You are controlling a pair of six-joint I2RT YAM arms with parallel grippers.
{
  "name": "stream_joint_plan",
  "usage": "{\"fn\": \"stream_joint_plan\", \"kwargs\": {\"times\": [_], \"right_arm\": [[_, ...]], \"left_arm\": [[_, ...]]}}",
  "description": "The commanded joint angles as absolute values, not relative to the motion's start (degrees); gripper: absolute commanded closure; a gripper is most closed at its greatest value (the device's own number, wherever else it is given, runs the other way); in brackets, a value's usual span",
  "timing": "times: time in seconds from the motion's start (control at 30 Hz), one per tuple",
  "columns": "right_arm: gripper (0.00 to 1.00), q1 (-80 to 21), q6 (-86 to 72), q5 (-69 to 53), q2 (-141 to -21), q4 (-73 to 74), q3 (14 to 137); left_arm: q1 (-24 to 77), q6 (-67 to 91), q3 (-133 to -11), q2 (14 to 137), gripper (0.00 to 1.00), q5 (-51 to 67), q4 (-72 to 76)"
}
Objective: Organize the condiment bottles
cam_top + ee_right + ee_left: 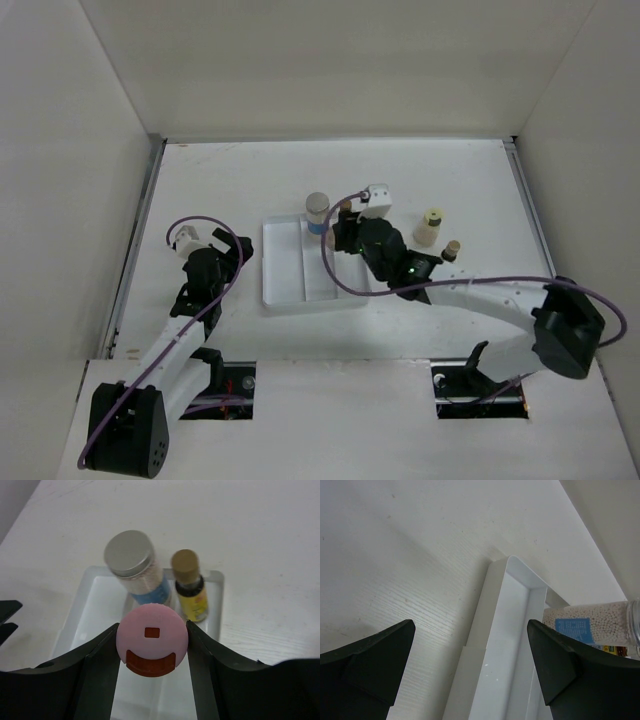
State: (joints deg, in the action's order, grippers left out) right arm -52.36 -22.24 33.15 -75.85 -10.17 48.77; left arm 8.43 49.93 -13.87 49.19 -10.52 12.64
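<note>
My right gripper is going left in the top view and down next, to release the pink-capped bottle on the bottom of the tray's middle section beside the jar, because that spot is empty.
My right gripper (152, 629) is shut on the pink-capped bottle (152, 647), with a finger on each side of its cap, and holds it over the white tray (90, 597). At the tray's far end stand the grey-lidded jar with the blue label (131, 560) and a slim yellow bottle (190, 587) with a tan cap, side by side. In the top view the right gripper (347, 232) is at the tray's far right corner, next to the jar (317, 210). My left gripper (470, 630) is open and empty, over the table left of the tray.
A cream-capped bottle (430, 226) and a smaller bottle (450, 250) stand on the table right of the tray (285, 290). The tray has long compartments; its left one (512, 630) holds nothing. White walls enclose the table on three sides.
</note>
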Motion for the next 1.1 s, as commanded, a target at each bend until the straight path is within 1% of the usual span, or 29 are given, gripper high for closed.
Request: {"fn": "stream_joint_plan", "kwargs": {"times": [0.0, 0.2, 0.4, 0.5, 0.63, 0.73, 0.8, 0.83, 0.93, 1.07], "right_arm": [[0.57, -55.1, -21.4, 31.7, -83.2, -14.9, 54.7], [0.57, -56.4, -20.3, 31.0, -93.2, -16.2, 61.9], [0.52, -56.4, -21.0, 31.9, -99.3, -15.7, 63.4], [0.47, -56.4, -21.3, 32.4, -101.1, -15.3, 63.9], [0.34, -56.4, -21.3, 32.3, -101.3, -14.5, 64.4], [0.24, -56.6, -21.3, 32.2, -97.5, -13.1, 63.9], [0.18, -56.6, -21.3, 32.4, -91.2, -13.0, 61.0], [0.17, -56.6, -21.3, 32.4, -88.7, -13.0, 59.7], [0.15, -55.4, -22.1, 33.7, -77.5, -12.7, 52.4], [0.19, -48.8, -25.0, 41.0, -61.1, -7.6, 41.0]], "left_arm": [[8.8, 50.1, -13.0, 48.0, 0.0, -11.2, 14.5], [8.8, 50.1, -12.5, 47.5, 0.0, -11.3, 14.4], [8.8, 50.1, -12.5, 48.7, 0.0, -11.0, 15.2], [8.6, 49.8, -12.9, 49.0, 0.0, -10.5, 14.9], [8.4, 50.0, -12.6, 48.8, 0.0, -10.5, 15.4], [8.3, 49.7, -13.0, 48.8, 0.0, -10.5, 14.9], [8.3, 49.8, -12.6, 48.2, 0.0, -10.7, 14.9], [8.3, 49.9, -12.6, 48.2, 0.0, -10.7, 14.9], [8.6, 49.7, -13.1, 48.3, 0.0, -10.4, 14.7], [8.7, 50.1, -13.1, 49.2, 0.0, -10.3, 15.5]]}}
